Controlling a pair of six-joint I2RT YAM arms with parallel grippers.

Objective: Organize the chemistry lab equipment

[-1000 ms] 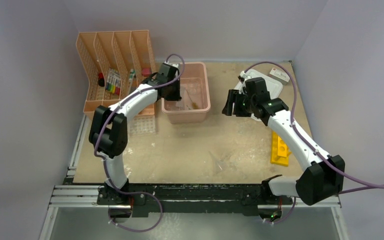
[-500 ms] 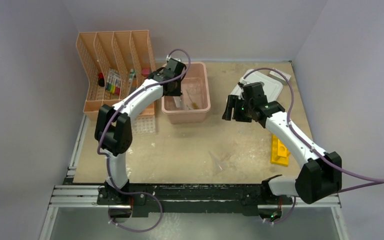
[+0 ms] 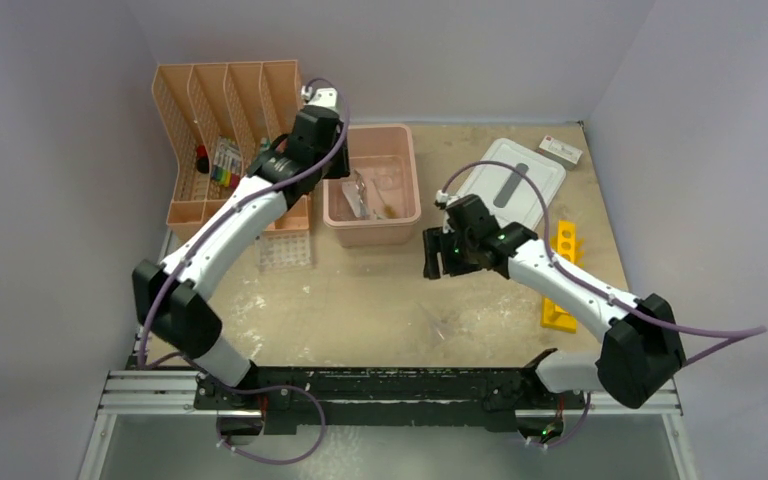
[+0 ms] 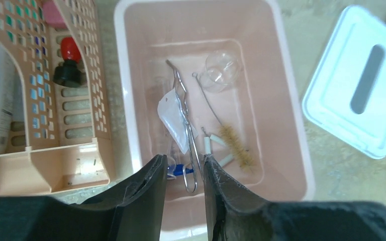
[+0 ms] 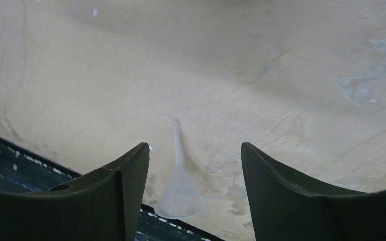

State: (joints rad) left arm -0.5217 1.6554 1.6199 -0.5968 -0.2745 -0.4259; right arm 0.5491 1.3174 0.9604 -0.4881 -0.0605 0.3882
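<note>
My right gripper goes down and draws back toward the base next, onto the funnel's thin stem (image 3: pixel 426 312) (image 5: pixel 178 141), since the stem is much slimmer than the funnel's flared opening.
My left gripper (image 4: pixel 183 168) hovers above the near end of the pink bin (image 4: pixel 291 125), jaws partly open and empty. Below it in the bin lie metal forceps (image 4: pixel 185 113), a small clear bag (image 4: pixel 170 113), a blue-capped tube (image 4: pixel 181 170), a brush (image 4: pixel 236 148) and a clear round dish (image 4: pixel 222 70). In the top view that gripper (image 3: pixel 312 135) sits at the bin's left rim. My right gripper (image 5: pixel 195 150) is open above a clear funnel (image 5: pixel 181 191) lying on the table. The yellow holed rack (image 3: pixel 560 275) lies under the right arm. A clear tube tray (image 3: pixel 285 250) sits by the organizer.
The peach file organizer (image 3: pixel 225 140) stands at the back left with small items in its slots. A white lid (image 3: pixel 515 185) lies right of the pink bin (image 3: pixel 372 225). The funnel (image 3: pixel 447 322) rests near the table's front edge, by the black rail.
My left gripper opened, let go of the forceps in the bin, and rose back toward the bin's left rim. My right gripper moved left and toward the front to above the funnel.
</note>
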